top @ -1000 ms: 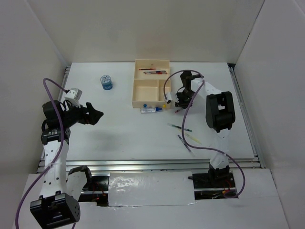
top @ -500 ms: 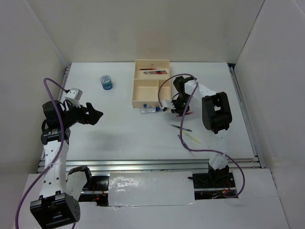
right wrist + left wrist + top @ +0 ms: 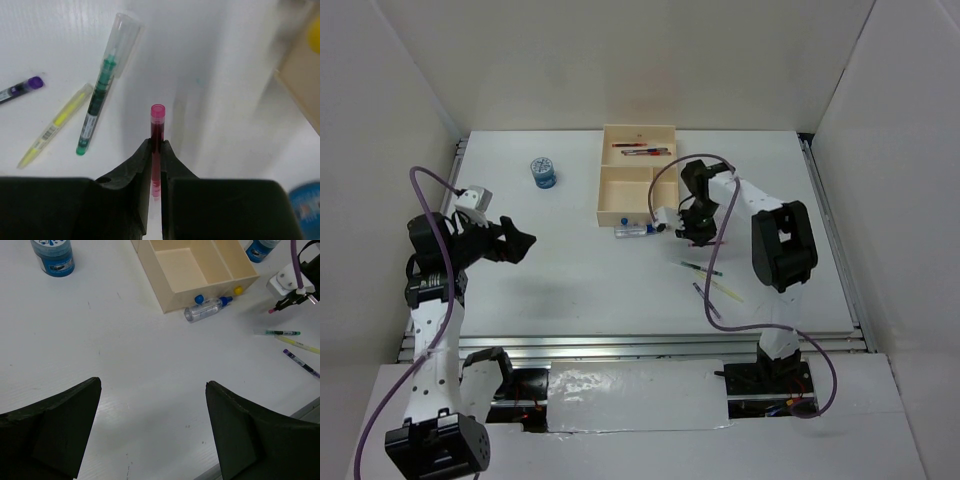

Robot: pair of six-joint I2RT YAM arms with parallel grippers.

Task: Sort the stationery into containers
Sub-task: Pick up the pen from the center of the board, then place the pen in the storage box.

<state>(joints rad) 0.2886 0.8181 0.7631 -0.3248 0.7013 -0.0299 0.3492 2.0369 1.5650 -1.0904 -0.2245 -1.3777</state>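
The red pen should go into the tray's long far section (image 3: pixel 639 153), because other pens are already in there. I should next lift my right gripper outward over that section, lower it there and let go of the pen.
My right gripper (image 3: pixel 156 145) is shut on a pink-red pen (image 3: pixel 157 125), whose capped end sticks out past the fingertips, just above the table. In the top view this gripper (image 3: pixel 705 236) is right of the cream tray (image 3: pixel 601 185). Red and blue pens (image 3: pixel 642 150) lie in the tray's long far section. A green pen (image 3: pixel 97 102), a yellow marker (image 3: pixel 55 125) and a purple pen (image 3: pixel 20 87) lie on the table nearby. My left gripper (image 3: pixel 152 425) is open and empty, held above the table at the left (image 3: pixel 520 243).
A clear bottle with a blue cap (image 3: pixel 205 310), a blue piece (image 3: pixel 199 299) and a yellow piece (image 3: pixel 238 290) lie against the tray's near wall. One blue-and-white cylinder (image 3: pixel 544 172) stands left of the tray. A second (image 3: pixel 260 247) stands to the tray's right.
My right gripper has turned and moved a little nearer, by the pink-red pen. The left arm has barely moved.
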